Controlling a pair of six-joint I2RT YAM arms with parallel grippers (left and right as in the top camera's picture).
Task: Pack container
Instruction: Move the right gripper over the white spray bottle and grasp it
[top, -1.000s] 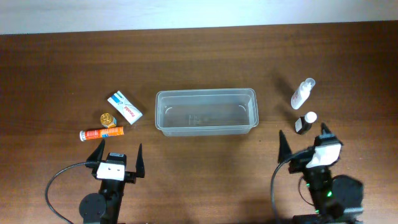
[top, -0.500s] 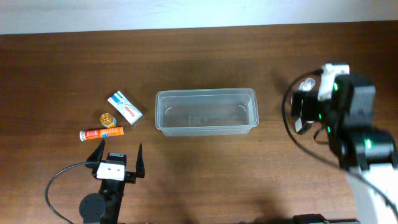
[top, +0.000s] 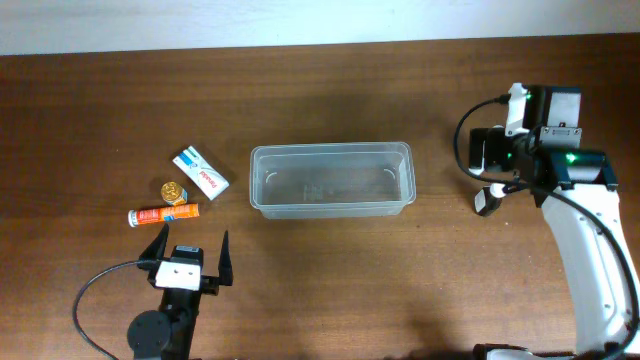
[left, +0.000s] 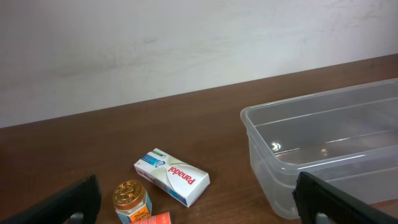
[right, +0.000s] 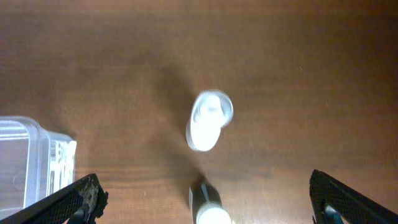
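Note:
The white spray bottle stands below my right gripper, midway between the open fingers, so next I will lower the gripper over the bottle's upper end (right: 204, 133) and close it.
The clear plastic container (top: 332, 180) stands empty mid-table; it also shows in the left wrist view (left: 323, 155), and its corner shows in the right wrist view (right: 31, 155). My left gripper (top: 190, 255) is open and empty near the front edge (left: 199, 208). My right gripper (top: 492, 150) is open and empty, held high over a white spray bottle (right: 208, 121) and a dark bottle with a white cap (right: 208, 208). In the overhead view the arm hides the spray bottle; the dark bottle (top: 487, 202) shows below the arm.
Left of the container lie a white Panadol box (top: 200, 172) (left: 172, 176), a small gold-lidded jar (top: 174, 190) (left: 131, 199) and an orange tube (top: 163, 214) (left: 152, 219). A pale wall runs along the table's far edge.
My right arm has risen from the front of the table and swung to the far right, over the two bottles. The left arm and all items have not moved.

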